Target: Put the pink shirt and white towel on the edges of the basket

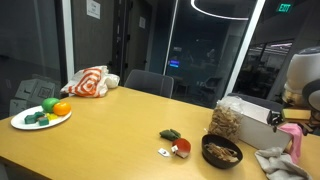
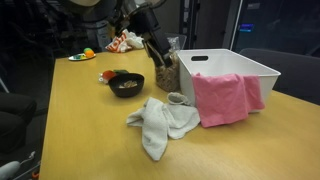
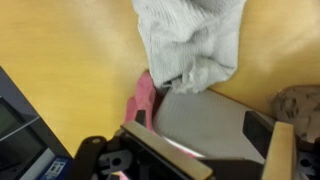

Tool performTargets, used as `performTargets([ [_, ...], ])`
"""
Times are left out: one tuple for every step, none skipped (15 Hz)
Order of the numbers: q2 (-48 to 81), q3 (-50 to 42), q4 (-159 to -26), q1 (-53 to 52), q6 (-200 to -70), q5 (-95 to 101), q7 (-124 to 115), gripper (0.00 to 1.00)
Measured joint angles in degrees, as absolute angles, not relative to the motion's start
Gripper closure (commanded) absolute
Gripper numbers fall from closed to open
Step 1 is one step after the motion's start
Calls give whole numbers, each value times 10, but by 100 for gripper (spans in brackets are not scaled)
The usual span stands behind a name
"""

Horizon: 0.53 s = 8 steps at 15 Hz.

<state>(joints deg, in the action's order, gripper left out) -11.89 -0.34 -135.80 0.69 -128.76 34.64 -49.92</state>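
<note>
My gripper moves past the basket corner and down onto the white towel's bunched middle (image 2: pixel 157 120) next, since the towel lies crumpled on the tabletop beside the basket (image 2: pixel 225 62).
The white basket (image 2: pixel 225 62) stands on the wooden table. The pink shirt (image 2: pixel 222 97) hangs over the basket's near edge; it also shows in an exterior view (image 1: pixel 294 138) and in the wrist view (image 3: pixel 145 97). The white towel (image 2: pixel 160 122) lies crumpled on the table against the basket's corner, and it shows in the wrist view (image 3: pixel 190 40) and in an exterior view (image 1: pixel 280 160). My gripper (image 2: pixel 155 52) hangs above the basket's near left corner. In the wrist view my gripper (image 3: pixel 225 150) is open and empty over the basket wall (image 3: pixel 200 120).
A dark bowl (image 2: pixel 127 85) and a clear container of snacks (image 2: pixel 166 72) stand left of the basket. A plate of fruit (image 1: pixel 40 115) and a red and white plastic bag (image 1: pixel 90 82) sit at the table's far end. Small items (image 1: pixel 175 143) lie mid-table.
</note>
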Motion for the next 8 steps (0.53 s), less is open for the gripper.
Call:
performTargets([
  [-119, -3, -1378, 11, -1289, 346, -499, 0],
  [-118, -3, -1397, 17, -1292, 347, -499, 0],
  [-118, -3, -1415, 24, -1298, 353, -499, 0],
  [-117, -4, -1428, 31, -1301, 356, -499, 0],
  [-115, -4, -1440, 38, -1302, 359, -499, 0],
  [-114, -5, -1449, 44, -1304, 363, -499, 0],
  [-112, -7, -1458, 50, -1307, 365, -498, 0],
  [-111, -10, -1465, 55, -1312, 366, -495, 0],
])
